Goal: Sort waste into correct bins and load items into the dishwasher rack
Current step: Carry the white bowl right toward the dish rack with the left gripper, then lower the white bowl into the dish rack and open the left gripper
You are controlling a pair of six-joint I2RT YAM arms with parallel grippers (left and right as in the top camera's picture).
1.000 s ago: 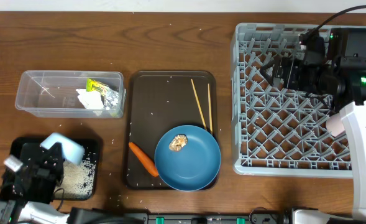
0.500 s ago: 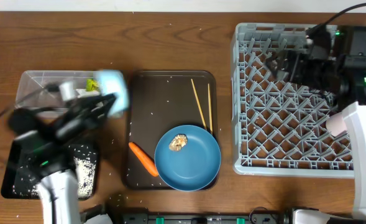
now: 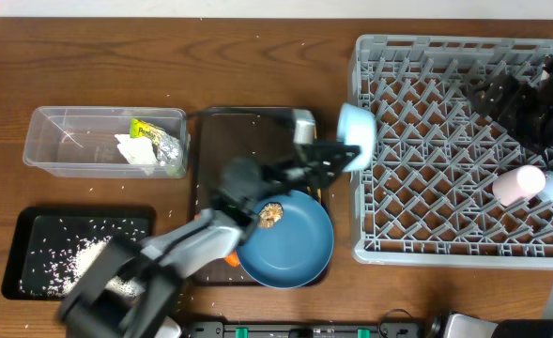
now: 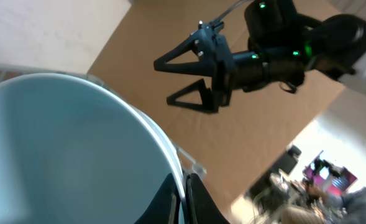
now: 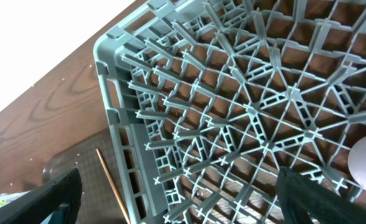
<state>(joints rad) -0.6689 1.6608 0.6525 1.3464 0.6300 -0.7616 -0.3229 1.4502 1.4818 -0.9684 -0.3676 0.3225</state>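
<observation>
The left gripper moves the light blue bowl to the tines toward the pink cup and lowers it there next, since those tines are empty.
My left gripper (image 3: 344, 152) is shut on the rim of the light blue bowl (image 3: 357, 133) and holds it tilted above the left edge of the grey dishwasher rack (image 3: 445, 253). In the left wrist view the fingers (image 4: 184, 199) pinch the bowl (image 4: 64, 149) at its rim. My right gripper (image 3: 494, 94) hangs open over the rack's far right part, empty; its own view looks down on the rack (image 5: 232, 106) and one chopstick (image 5: 111, 183). A pink cup (image 3: 520, 183) lies in the rack. The blue plate (image 3: 290, 246) carries a brown food lump (image 3: 270, 214). The carrot (image 3: 230, 255) is mostly hidden by my left arm.
The clear tub (image 3: 69, 141) holds a yellow-green wrapper (image 3: 145, 129) and crumpled paper and foil (image 3: 163, 150). The black tray (image 3: 32, 235) at front left holds white rice (image 3: 79, 255). The plate sits on a dark brown serving tray (image 3: 248, 141). Rice grains are scattered on the table.
My left arm swung from the black tray at front left, past the clear tub, to the rack's left edge with the bowl. The right gripper drew back to the right.
</observation>
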